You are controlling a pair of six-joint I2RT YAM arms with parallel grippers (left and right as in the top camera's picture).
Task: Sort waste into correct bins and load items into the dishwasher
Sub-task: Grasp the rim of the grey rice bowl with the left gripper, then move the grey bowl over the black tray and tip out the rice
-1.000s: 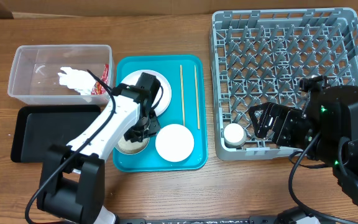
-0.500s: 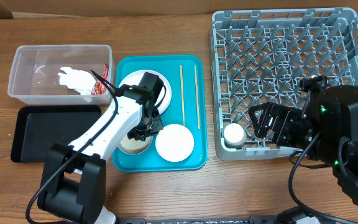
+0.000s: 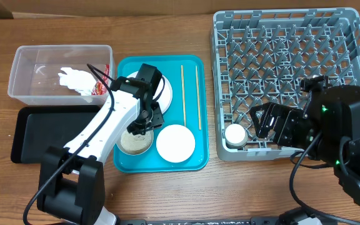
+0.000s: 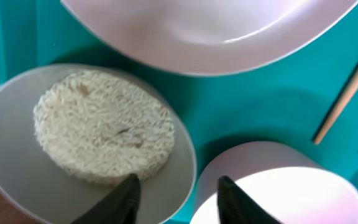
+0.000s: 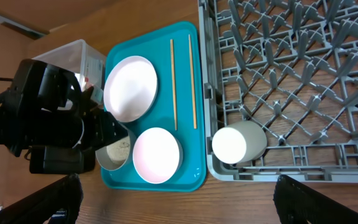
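The rice bowl's rim by the empty bowl (image 3: 152, 137) (image 4: 189, 188) lies below my left gripper, between its open fingers. The left gripper lowers its fingers astride that rim next and closes.
On the teal tray (image 3: 127, 67) a white bowl (image 3: 134, 142) holds loose rice (image 4: 101, 127). Beside it sits an empty white bowl (image 3: 175, 143), with the white plate (image 3: 165, 94) behind and two chopsticks (image 3: 182, 94) to the right. My left gripper (image 3: 141, 127) hovers open: one fingertip (image 4: 128, 186) is over the rice bowl's inside, the other over the empty bowl (image 4: 278, 186), and the rice bowl's rim runs between them unclamped. The napkin (image 3: 74, 78) and red wrapper (image 3: 102, 84) lie in the clear tub (image 3: 27, 62). A white cup (image 3: 235, 135) lies in the grey rack (image 3: 292, 56). My right gripper (image 5: 178, 193) stands wide open and empty.
The black tray (image 3: 49, 131) lies in front of the clear tub at the left. The right arm's body (image 3: 336, 125) overhangs the rack's near right corner. Bare wooden table (image 3: 230, 187) runs along the front edge.
My left gripper has drawn back from the rice bowl toward the plate and its jaws have widened, so more of the rice bowl shows. The right arm has not moved.
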